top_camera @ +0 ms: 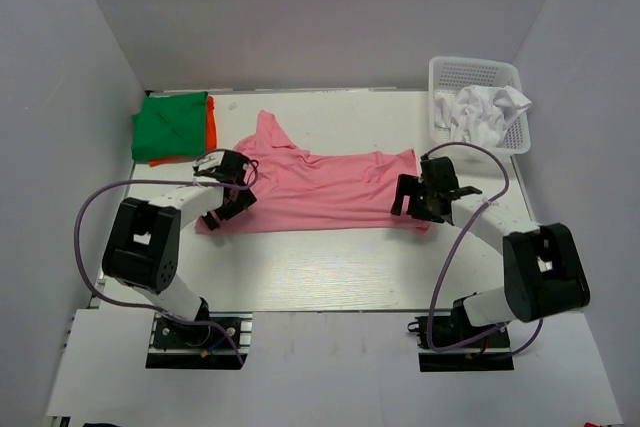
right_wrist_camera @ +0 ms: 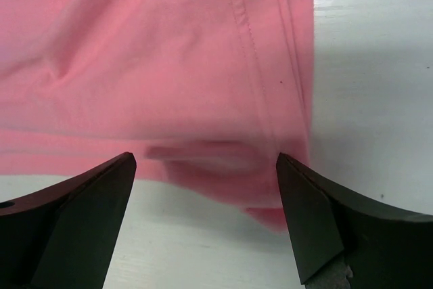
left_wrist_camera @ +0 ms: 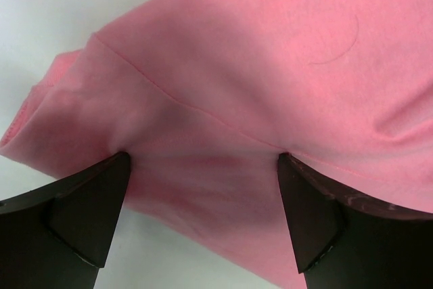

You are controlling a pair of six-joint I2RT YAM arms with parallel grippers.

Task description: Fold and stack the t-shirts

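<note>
Since the sleeve juts toward the back beyond the shirt's body, I will move my left gripper outward over the cloth and close on that sleeve's tip.
A salmon pink t-shirt (top_camera: 320, 187) lies spread across the middle of the table, one sleeve pointing toward the back. My left gripper (top_camera: 228, 197) hovers over its near left corner, open, and the hem (left_wrist_camera: 257, 65) passes under the gap between the fingers (left_wrist_camera: 203, 158). My right gripper (top_camera: 410, 199) is open over the near right corner (right_wrist_camera: 155, 52), with nothing pinched (right_wrist_camera: 205, 160). A folded bright green t-shirt (top_camera: 172, 125) rests on an orange one (top_camera: 211, 119) at the back left. A crumpled white t-shirt (top_camera: 485, 112) sits in the basket.
The white plastic lattice basket (top_camera: 475, 72) stands at the back right corner. White walls close in the table on the left, right and back. Bare tabletop (top_camera: 320, 267) lies between the pink shirt and the arm bases.
</note>
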